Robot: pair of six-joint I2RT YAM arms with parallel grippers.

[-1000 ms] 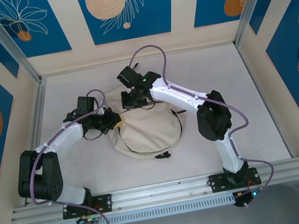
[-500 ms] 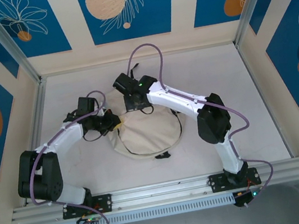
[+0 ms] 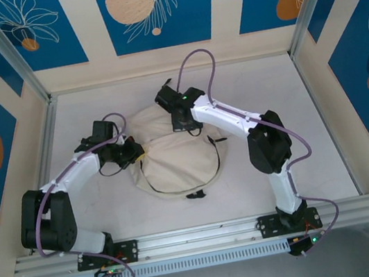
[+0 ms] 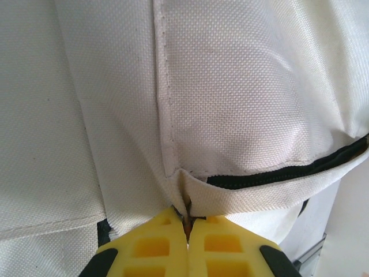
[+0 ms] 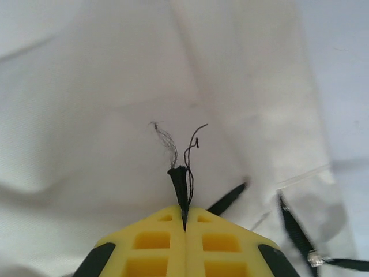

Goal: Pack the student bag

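Note:
I will move the zipper pull with my right gripper away from my left gripper, down to the bag's far side edge (image 3: pixel 211 130) (image 5: pixel 277 133). I will then let go of it there.
The student bag (image 3: pixel 177 160), cream cloth with black zip lines, lies in the middle of the table between both arms. At its left edge my left gripper (image 3: pixel 136 152) is shut on it. In the left wrist view the yellow fingers (image 4: pixel 161 242) of the left gripper (image 4: pixel 187 218) pinch a fold of the cloth beside the end of a black zip (image 4: pixel 288 173). My right gripper (image 3: pixel 183 120) sits over the bag's far side. In the right wrist view the right gripper (image 5: pixel 185 212) is shut on a frayed black zipper pull (image 5: pixel 180 180) above the cloth.
Loose black straps (image 5: pixel 294 225) trail to the right of the right gripper, and a small black buckle (image 3: pixel 195 194) lies at the bag's near edge. Bare table (image 3: pixel 294 121) spreads right of the right arm. Walls with metal posts (image 3: pixel 37 91) close in the sides and back.
The right gripper has swung left and then back to the right with the zipper pull, spreading the bag's far part out flat. The left gripper has shifted slightly left, still pinching the cloth.

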